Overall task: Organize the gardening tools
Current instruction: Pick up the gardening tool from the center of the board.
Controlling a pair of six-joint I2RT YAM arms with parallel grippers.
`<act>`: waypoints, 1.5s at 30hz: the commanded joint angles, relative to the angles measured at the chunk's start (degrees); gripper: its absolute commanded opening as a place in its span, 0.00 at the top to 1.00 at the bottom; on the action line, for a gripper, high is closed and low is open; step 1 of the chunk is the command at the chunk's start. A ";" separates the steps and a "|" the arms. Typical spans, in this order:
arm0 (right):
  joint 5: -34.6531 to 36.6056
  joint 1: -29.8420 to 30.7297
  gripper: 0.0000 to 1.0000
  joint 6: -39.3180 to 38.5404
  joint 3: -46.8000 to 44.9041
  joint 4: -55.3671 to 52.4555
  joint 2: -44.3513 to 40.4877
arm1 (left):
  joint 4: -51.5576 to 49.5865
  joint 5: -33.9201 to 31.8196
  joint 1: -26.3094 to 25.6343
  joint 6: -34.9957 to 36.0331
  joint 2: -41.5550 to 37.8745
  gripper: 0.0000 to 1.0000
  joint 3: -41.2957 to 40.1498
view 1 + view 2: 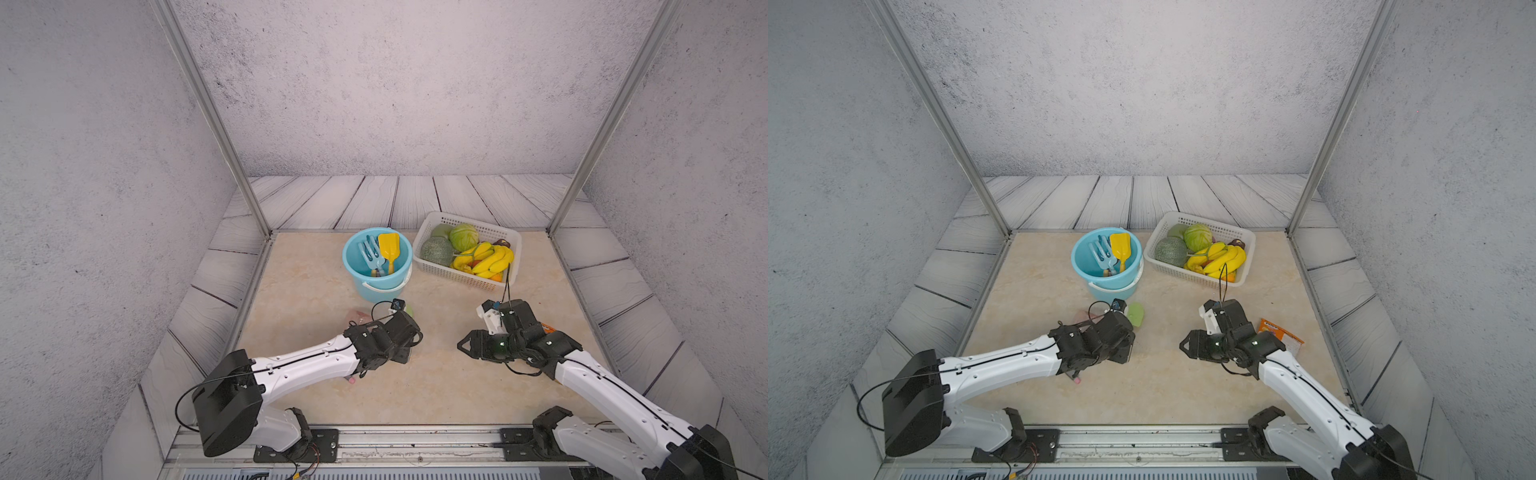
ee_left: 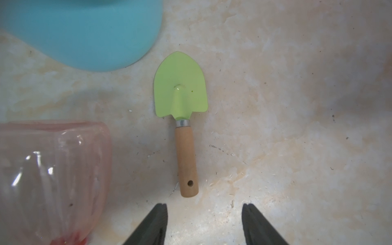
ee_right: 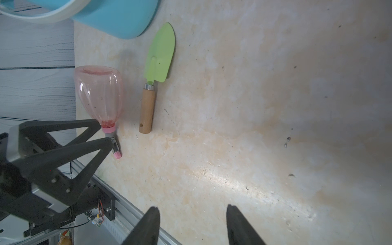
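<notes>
Next, the open left gripper lowers and closes across the wooden handle [image 2: 186, 159] below it, which has bare tabletop along both sides for the fingers.
A green trowel [image 2: 180, 84] with a wooden handle [image 2: 186, 159] lies flat on the tabletop beside the light-blue bucket [image 2: 84, 31]. My left gripper [image 2: 204, 206] hovers open just short of the handle's end, holding nothing. A pink translucent spray bottle [image 2: 53, 169] lies on its side next to the trowel [image 3: 157, 63]. Inside the bucket [image 1: 374, 291] stand a blue fork [image 1: 371, 251] and a yellow trowel [image 1: 389, 245]. My right gripper [image 3: 193, 207] is open and empty over bare tabletop, pointing toward the left arm.
A white basket [image 1: 432, 220] of fruit and vegetables stands right of the bucket. An orange packet [image 1: 1281, 332] lies beside the right arm. A metal rail [image 1: 415, 440] runs along the front edge, and walls and frame posts enclose the table.
</notes>
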 commanded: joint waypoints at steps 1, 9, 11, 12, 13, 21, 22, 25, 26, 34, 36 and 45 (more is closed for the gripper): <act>0.87 0.26 0.44 0.28 -0.91 0.17 -0.96 | -0.07 -3.26 -0.17 -1.37 1.92 0.38 0.29; 0.61 0.18 0.44 0.62 -1.61 1.46 0.26 | 1.27 -5.27 0.17 -1.00 9.85 0.46 2.19; 0.53 0.24 0.44 0.65 -1.58 1.50 0.31 | 1.17 -5.19 0.39 -0.83 11.68 0.48 2.98; 0.52 0.26 0.44 0.62 -1.62 1.33 0.16 | 1.41 -5.19 0.58 -0.61 12.50 0.49 3.28; 0.60 0.21 0.44 0.54 -1.62 1.40 0.11 | 1.56 -5.14 0.71 -0.56 13.03 0.49 3.52; 0.87 0.19 0.44 0.47 -1.64 1.20 0.20 | 4.03 -3.26 3.12 0.06 16.87 0.52 4.19; 0.92 0.24 0.44 0.50 -1.71 1.26 0.15 | 4.36 -3.06 3.32 0.05 17.18 0.52 4.04; 1.05 0.19 0.44 0.47 -1.63 1.25 0.21 | 5.42 -1.73 3.99 0.19 18.09 0.55 3.79; 1.05 0.20 0.44 0.50 -1.62 1.37 0.33 | 5.58 -1.42 4.08 0.23 18.45 0.57 3.84; 1.06 0.18 0.44 0.34 -1.05 1.39 1.03 | 6.61 1.19 4.17 0.19 19.62 0.69 3.51; 0.97 0.24 0.45 0.28 -0.83 1.38 1.14 | 6.69 1.73 4.23 0.14 19.87 0.71 3.40; 0.88 0.24 0.44 0.10 0.20 0.65 1.08 | 6.52 4.17 3.94 0.92 17.62 0.99 3.66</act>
